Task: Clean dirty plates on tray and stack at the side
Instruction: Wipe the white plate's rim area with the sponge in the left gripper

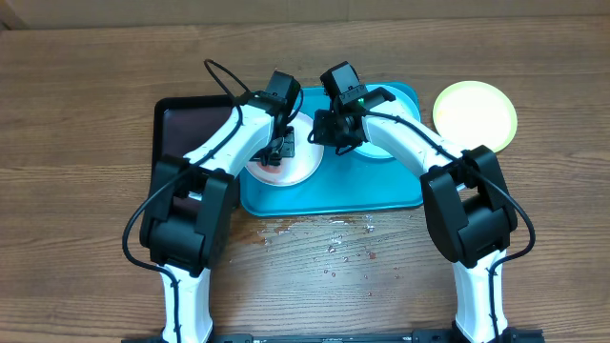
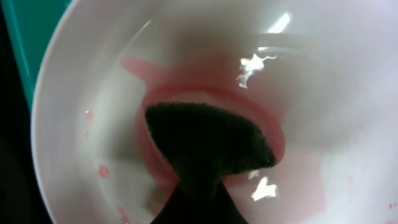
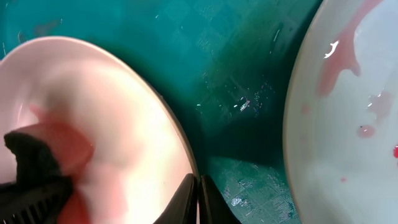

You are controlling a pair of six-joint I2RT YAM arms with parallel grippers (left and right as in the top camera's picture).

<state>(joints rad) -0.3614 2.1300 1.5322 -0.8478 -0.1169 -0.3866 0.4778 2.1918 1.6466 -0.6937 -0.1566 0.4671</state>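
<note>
The dark sponge should go to the open part of the black tray's bottom, which is to the left of my left gripper in the overhead view. My left gripper will lift, cross over, lower and release it there next.
The white plate (image 1: 301, 170) lies on the left part of the turquoise tray (image 1: 334, 195) and carries red smears (image 2: 298, 180). My left gripper (image 1: 281, 148) is shut on a dark green sponge (image 2: 208, 146) that presses on the middle of the plate. My right gripper (image 3: 198, 186) is shut on the white plate's right rim (image 3: 149, 124). The mint green plate (image 3: 348, 112), with red smears, lies on the tray to the right, partly under my right arm (image 1: 372, 152). The yellow-green plate (image 1: 475, 112) lies on the table right of the tray and looks clean.
A black rectangular tray (image 1: 181, 124) sits against the turquoise tray's left side, under my left arm. Water drops and pinkish spots (image 1: 334, 238) dot the wooden table in front of the tray.
</note>
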